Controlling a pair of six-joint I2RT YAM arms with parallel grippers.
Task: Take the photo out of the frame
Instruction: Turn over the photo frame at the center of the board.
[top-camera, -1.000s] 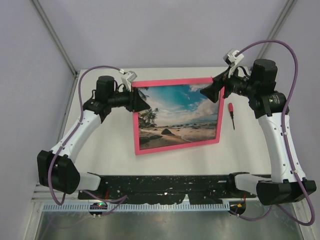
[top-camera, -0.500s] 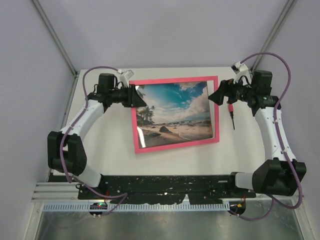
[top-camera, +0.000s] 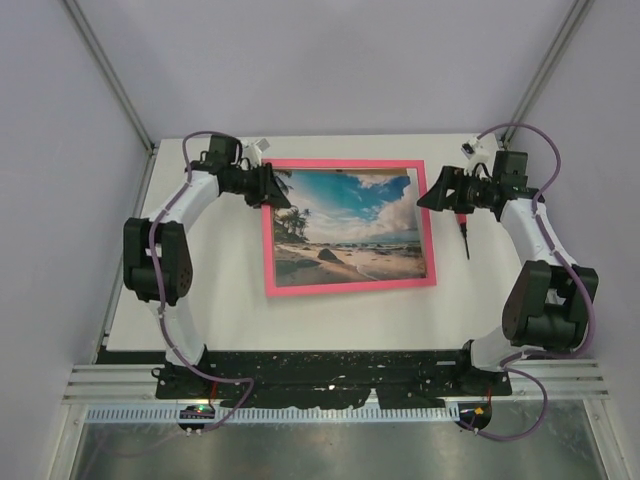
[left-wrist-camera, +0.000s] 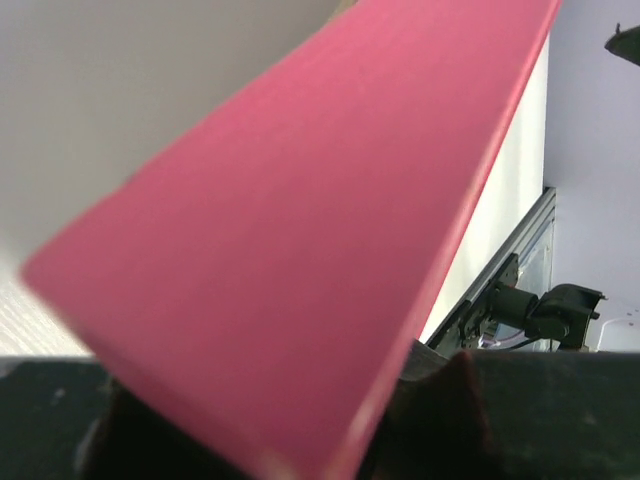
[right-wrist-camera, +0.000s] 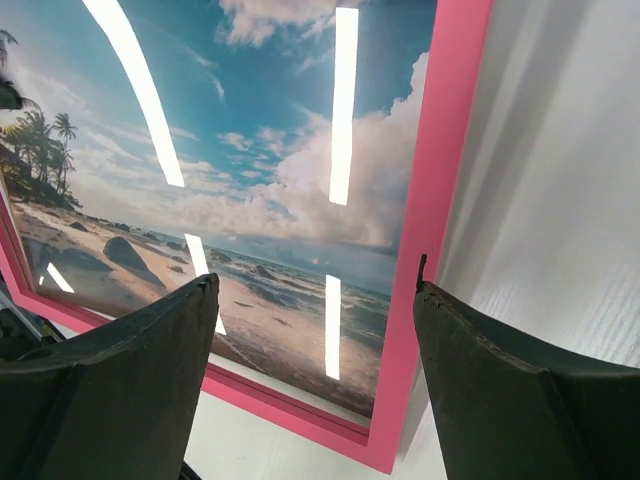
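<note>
I will lower my left gripper leftward in the top view and release the pink bar (left-wrist-camera: 300, 250), as bare tabletop lies below there.
The pink frame (top-camera: 345, 287) is held face up and tilted over the white table with the beach photo (top-camera: 345, 225) inside it. My left gripper (top-camera: 270, 190) is at the frame's upper left edge. In the left wrist view the pink bar (left-wrist-camera: 300, 250) fills the picture and runs between the dark fingers, so the left gripper (left-wrist-camera: 270, 420) is shut on it. My right gripper (top-camera: 428, 193) is open at the frame's right edge. In the right wrist view the right gripper (right-wrist-camera: 312, 285) is spread wide above the photo (right-wrist-camera: 250, 150) and the pink side bar (right-wrist-camera: 435, 200), touching neither.
A small red-handled screwdriver (top-camera: 463, 228) lies on the table just right of the frame, under the right arm. The white table (top-camera: 220, 300) is bounded by grey walls at the back and sides and a black rail at the front.
The frame, held tilted in the left gripper, has come lower, but its back edge is still off the table. The right gripper has come down to the frame's edge, still open. Both arms have come down lower.
</note>
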